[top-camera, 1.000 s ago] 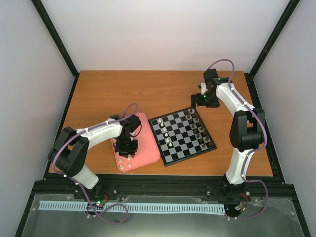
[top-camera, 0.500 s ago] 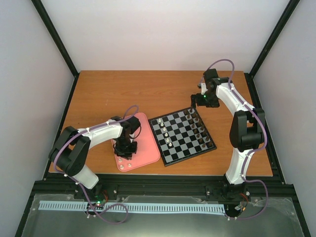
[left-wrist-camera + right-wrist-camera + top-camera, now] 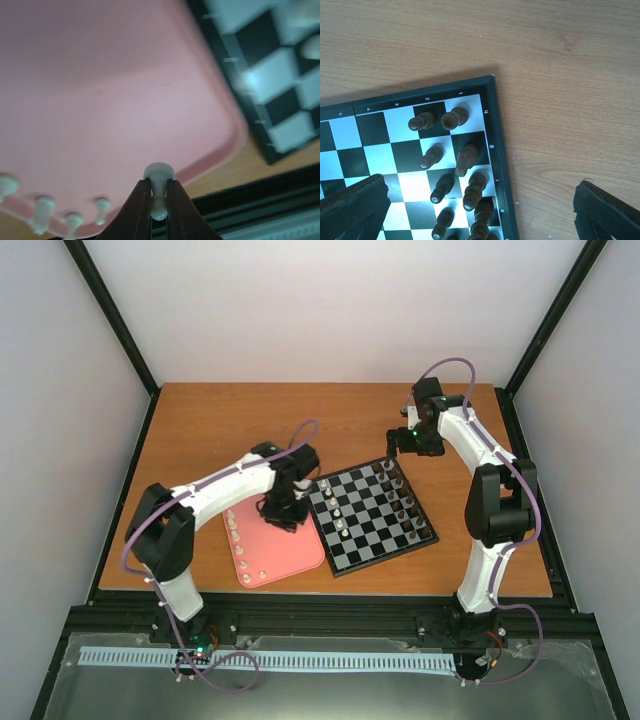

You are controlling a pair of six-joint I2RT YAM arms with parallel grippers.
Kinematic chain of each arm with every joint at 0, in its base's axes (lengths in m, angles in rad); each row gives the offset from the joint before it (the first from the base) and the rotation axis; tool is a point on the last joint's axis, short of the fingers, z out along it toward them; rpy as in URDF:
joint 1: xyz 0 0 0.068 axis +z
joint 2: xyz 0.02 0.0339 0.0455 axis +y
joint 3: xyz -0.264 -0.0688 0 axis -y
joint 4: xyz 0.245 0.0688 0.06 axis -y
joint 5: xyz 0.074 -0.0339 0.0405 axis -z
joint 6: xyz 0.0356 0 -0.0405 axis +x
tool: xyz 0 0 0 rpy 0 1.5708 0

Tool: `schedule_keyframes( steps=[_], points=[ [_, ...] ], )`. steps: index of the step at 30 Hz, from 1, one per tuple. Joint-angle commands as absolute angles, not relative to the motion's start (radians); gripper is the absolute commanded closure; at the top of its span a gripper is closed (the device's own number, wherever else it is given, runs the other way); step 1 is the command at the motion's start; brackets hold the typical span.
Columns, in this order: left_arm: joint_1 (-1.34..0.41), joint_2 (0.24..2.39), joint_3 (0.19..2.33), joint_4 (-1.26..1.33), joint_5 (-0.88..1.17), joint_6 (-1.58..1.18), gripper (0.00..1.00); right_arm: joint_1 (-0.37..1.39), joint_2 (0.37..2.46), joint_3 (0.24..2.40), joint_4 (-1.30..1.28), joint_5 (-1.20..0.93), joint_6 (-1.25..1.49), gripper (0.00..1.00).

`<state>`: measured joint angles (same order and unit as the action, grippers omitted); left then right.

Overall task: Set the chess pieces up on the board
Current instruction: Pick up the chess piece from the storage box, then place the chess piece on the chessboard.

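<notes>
The empty light square (image 3: 352, 547) (image 3: 310, 91) by the board's nearest cream piece is below my left gripper, to its right in the top view. I should move it across and down next.
My left gripper (image 3: 284, 508) hangs over the right part of the pink tray (image 3: 290, 552), close to the board's (image 3: 372, 540) left rim. In the left wrist view it (image 3: 159, 186) is shut on a cream pawn (image 3: 159, 176), held above the tray (image 3: 120, 95), with the board's corner (image 3: 270, 90) at the upper right. Several cream pieces (image 3: 238, 535) stand along the tray's left and near edges. A few cream pieces (image 3: 337, 511) stand on the board's left columns. My right gripper (image 3: 408, 443) is open and empty over the board's far right corner (image 3: 493, 120).
Dark brown pieces (image 3: 456, 167) fill the board's right two columns (image 3: 402, 502). Loose cream pieces (image 3: 44, 210) show at the tray's near edge under my left wrist. Bare wooden table (image 3: 560, 75) lies beyond and right of the board. Black frame rails border the table.
My left gripper has risen from the tray's near-left part and moved up and right toward the board, carrying the cream pawn. The right arm has not moved.
</notes>
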<state>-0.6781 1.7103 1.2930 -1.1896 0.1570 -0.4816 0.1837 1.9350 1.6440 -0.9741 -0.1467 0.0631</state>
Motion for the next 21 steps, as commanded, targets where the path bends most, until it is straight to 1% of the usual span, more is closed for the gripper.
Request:
schedule_keyframes(
  steps=[1,4,10,21],
  points=[
    [-0.814,1.783,1.465,-1.309,0.196,-0.437,0.99,0.176,1.943,1.668,-0.976,-0.140,0.053,0.00],
    [-0.880,1.852,1.571,-1.325,0.216,-0.424,0.99,0.178,1.935,1.656,-0.972,-0.139,0.055,0.00],
    [-0.974,2.006,1.752,-1.379,0.185,-0.380,0.99,0.178,1.923,1.636,-0.969,-0.134,0.057,0.00],
    [-0.986,2.175,1.883,-1.327,0.166,-0.370,0.99,0.176,1.913,1.635,-0.973,-0.126,0.047,0.00]
  ],
)
